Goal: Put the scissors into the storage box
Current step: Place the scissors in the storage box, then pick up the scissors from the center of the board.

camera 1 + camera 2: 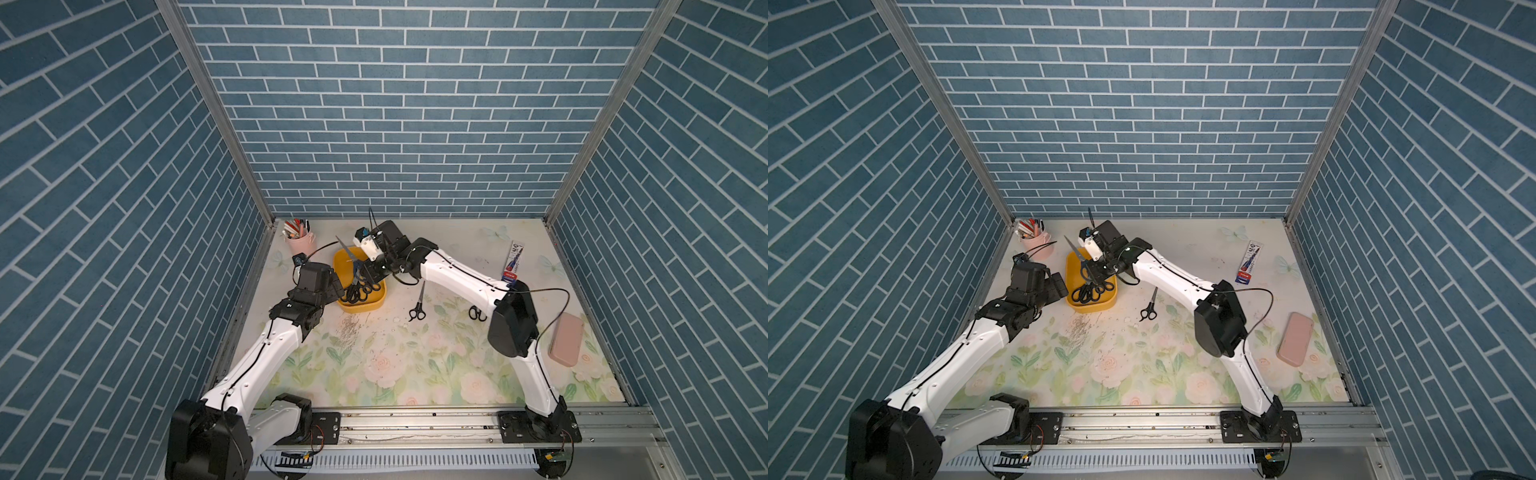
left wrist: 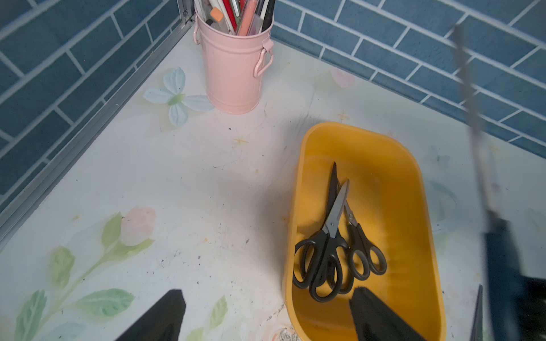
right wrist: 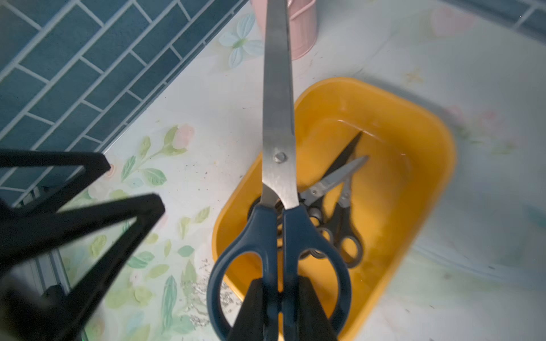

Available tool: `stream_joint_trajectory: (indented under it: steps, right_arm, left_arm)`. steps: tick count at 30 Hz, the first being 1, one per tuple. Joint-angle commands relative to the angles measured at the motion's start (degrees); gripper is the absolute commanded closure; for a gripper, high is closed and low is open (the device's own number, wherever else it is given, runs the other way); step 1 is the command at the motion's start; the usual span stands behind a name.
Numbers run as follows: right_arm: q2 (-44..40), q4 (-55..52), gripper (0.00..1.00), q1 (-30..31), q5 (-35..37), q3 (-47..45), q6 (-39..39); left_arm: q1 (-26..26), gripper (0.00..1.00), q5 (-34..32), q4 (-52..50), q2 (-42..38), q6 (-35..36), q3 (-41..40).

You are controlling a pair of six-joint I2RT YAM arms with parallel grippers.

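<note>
My right gripper lowers the long steel scissors onto the black-handled scissors in the storage box (image 3: 340, 223) next and releases the dark blue handles.
The yellow storage box (image 1: 365, 309) (image 1: 1096, 308) sits at the back left of the table. Three black-handled scissors (image 2: 334, 224) (image 1: 357, 293) lie inside it. My right gripper (image 3: 282, 283) (image 1: 370, 270) is shut on the dark blue handles of long steel scissors (image 3: 279, 133) (image 1: 347, 251). They hang above the box, blade slanting up toward the pink cup. My left gripper (image 2: 267, 292) (image 1: 338, 286) is open and empty over the box's near-left rim. Another black-handled pair (image 1: 417, 307) (image 1: 1149, 307) lies on the table right of the box. A further pair (image 1: 477, 312) is half hidden by the right arm.
A pink pen cup (image 1: 300, 241) (image 2: 233, 68) stands in the back left corner, close behind the box. A red-white-and-blue packet (image 1: 513, 259) lies at the back right. A pink case (image 1: 566, 338) lies at the right edge. Walls enclose three sides.
</note>
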Motion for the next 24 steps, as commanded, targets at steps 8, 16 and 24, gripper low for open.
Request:
stream_joint_trajectory:
  steps: [8, 16, 24]
  right_arm:
    - [6.6, 1.4, 1.00, -0.2, 8.3, 0.9, 14.8]
    - [3.7, 2.6, 0.37, 0.6, 8.5, 1.4, 11.3]
    - [-19.8, 2.5, 0.45, -1.0, 21.9, -25.7, 20.6]
  left_arm:
    - [0.3, 0.06, -1.9, -3.0, -3.4, 2.9, 0.2]
    - [0.3, 0.06, 1.6, -1.6, -0.7, 4.2, 1.0]
    - [-1.1, 0.06, 4.1, -0.6, -1.2, 6.1, 1.6]
